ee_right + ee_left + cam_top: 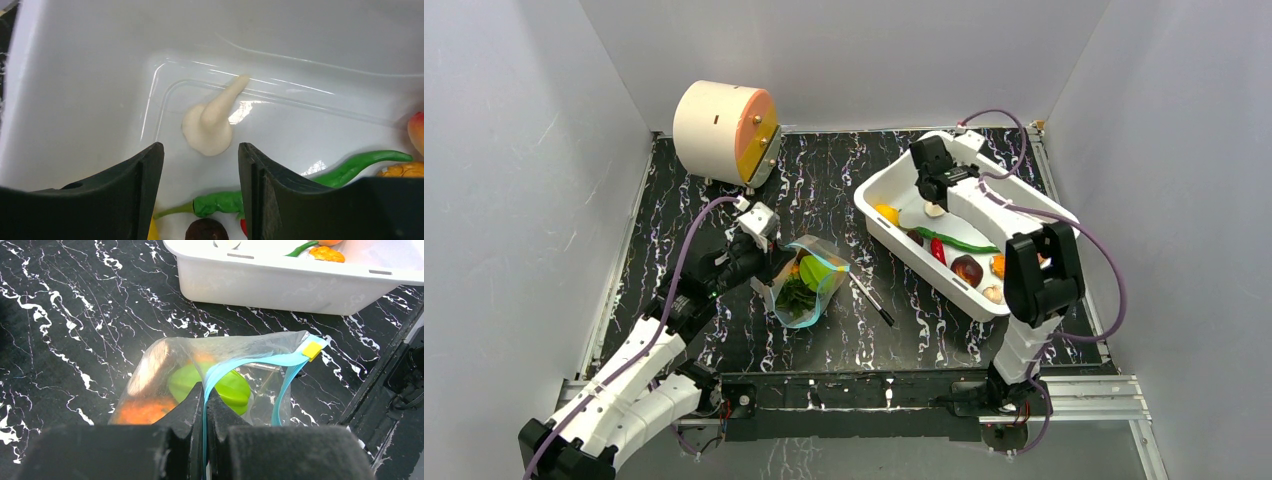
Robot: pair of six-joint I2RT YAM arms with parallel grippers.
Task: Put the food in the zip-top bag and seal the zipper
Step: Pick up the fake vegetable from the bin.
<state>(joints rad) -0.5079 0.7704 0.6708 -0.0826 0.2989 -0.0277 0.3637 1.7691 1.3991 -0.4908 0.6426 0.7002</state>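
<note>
I should lower my open right gripper next onto the white piece's stem point(217, 110) below its fingers, because this slim part points clear of the green chili point(225, 202).
The clear zip-top bag point(809, 285) lies at the table's middle left, its mouth open, with green and orange food inside. My left gripper point(762, 262) is shut on one side of its blue-teal zipper point(260, 361); a yellow slider point(313, 350) sits at the strip's far end. Green food point(232, 387) and orange food point(145, 411) show through the plastic. My right gripper point(934, 195) is open and empty inside the white tub point(871, 192), just above a white, pointed toy piece point(209, 127). A green chili point(225, 202) and a dark brown piece point(205, 231) lie below its fingers.
The tub also holds a yellow piece point(887, 213), a long green pod point(959, 241), a red chili point(938, 250), a dark purple piece point(967, 269) and an orange piece point(999, 265). A black pen point(872, 300) lies right of the bag. A cream cylinder point(724, 133) stands back left.
</note>
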